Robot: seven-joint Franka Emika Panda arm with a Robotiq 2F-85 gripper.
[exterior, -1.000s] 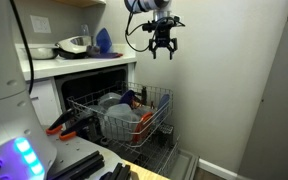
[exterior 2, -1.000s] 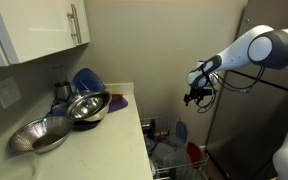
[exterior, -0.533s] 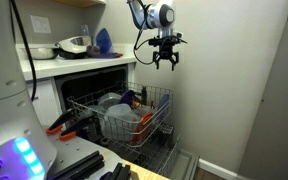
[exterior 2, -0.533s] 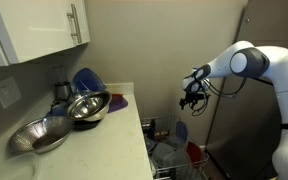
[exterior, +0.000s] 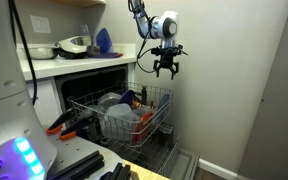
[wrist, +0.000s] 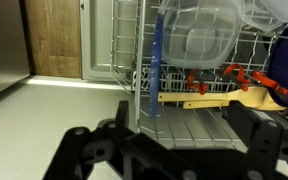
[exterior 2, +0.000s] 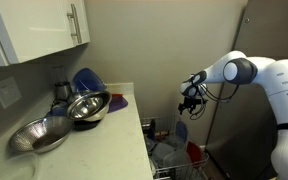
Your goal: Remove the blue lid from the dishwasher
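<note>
I will next lower my gripper over the blue lid's upper rim [exterior 2: 181, 125] [wrist: 155, 66] and close on it, because the lid stands on edge in the rack below my open fingers.
The blue lid [wrist: 154, 55] stands on edge in the silver wire rack [wrist: 124, 40] of the dishwasher [exterior: 80, 96], a narrow upright strip in the wrist view. It also shows in an exterior view [exterior 2: 181, 131], upright in the rack. My gripper [exterior: 165, 69] hangs open and empty in the air above the pulled-out rack [exterior: 156, 110], fingers pointing down. In an exterior view [exterior 2: 189, 100] it is above the lid, apart from it. In the wrist view the open fingers [wrist: 184, 140] frame the rack floor just right of the lid.
A clear plastic container [wrist: 199, 35], red-handled utensils [wrist: 234, 78] and a wooden spatula [wrist: 224, 97] lie in the rack. A blue dish sits in it too. A bulbous blue object [exterior: 103, 40] and metal bowls [exterior 2: 87, 108] stand on the counter. A wall is close behind.
My gripper has come down and slightly sideways toward the rack over the last second, still open. Nothing in the rack has moved.
</note>
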